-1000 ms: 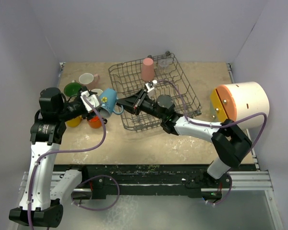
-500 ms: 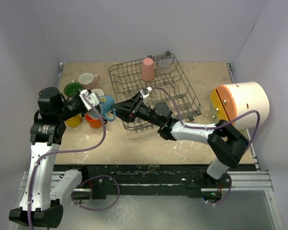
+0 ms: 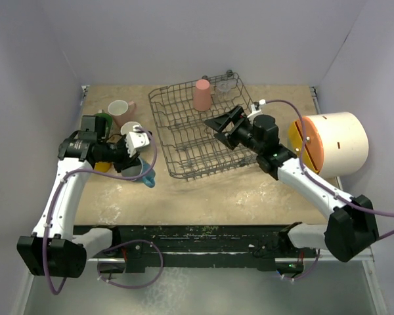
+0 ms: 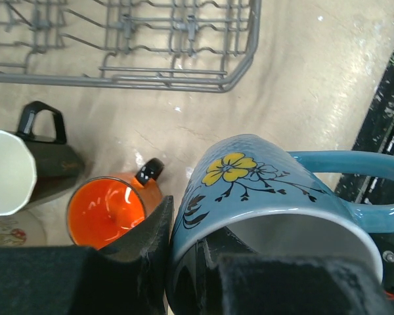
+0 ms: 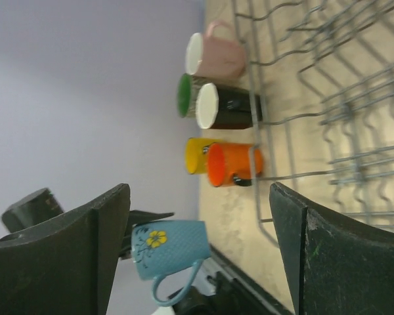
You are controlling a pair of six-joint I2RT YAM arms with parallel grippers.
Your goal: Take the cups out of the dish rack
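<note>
The blue cup will next go down in my left gripper, to be released on the bare tabletop (image 3: 146,189) beside the orange cup, because that spot is below the gripper and free of cups.
My left gripper (image 4: 190,262) is shut on the rim of a blue cup with a yellow flower (image 4: 262,190), one finger inside and one outside. It holds the cup above the table just left of the dish rack (image 3: 210,134); the same blue cup (image 5: 171,248) hangs tilted in the right wrist view. My right gripper (image 3: 222,122) stands open and empty over the rack. A tall pink tumbler (image 3: 201,94) and a clear glass (image 3: 224,85) stand at the rack's far end. Orange (image 4: 108,210), black (image 4: 26,167), yellow (image 5: 197,155), pale pink (image 5: 217,58) and green-lined (image 5: 184,95) cups stand on the table at the left.
A big white cylinder with an orange-yellow end (image 3: 331,141) lies at the right edge of the table. Grey walls close in the sides and back. The table's near edge runs well in front of the held cup.
The blue cup passed from right gripper to left: the left jaws closed on its rim, the right jaws opened. The right arm drew back over the rack; the left lowered the cup.
</note>
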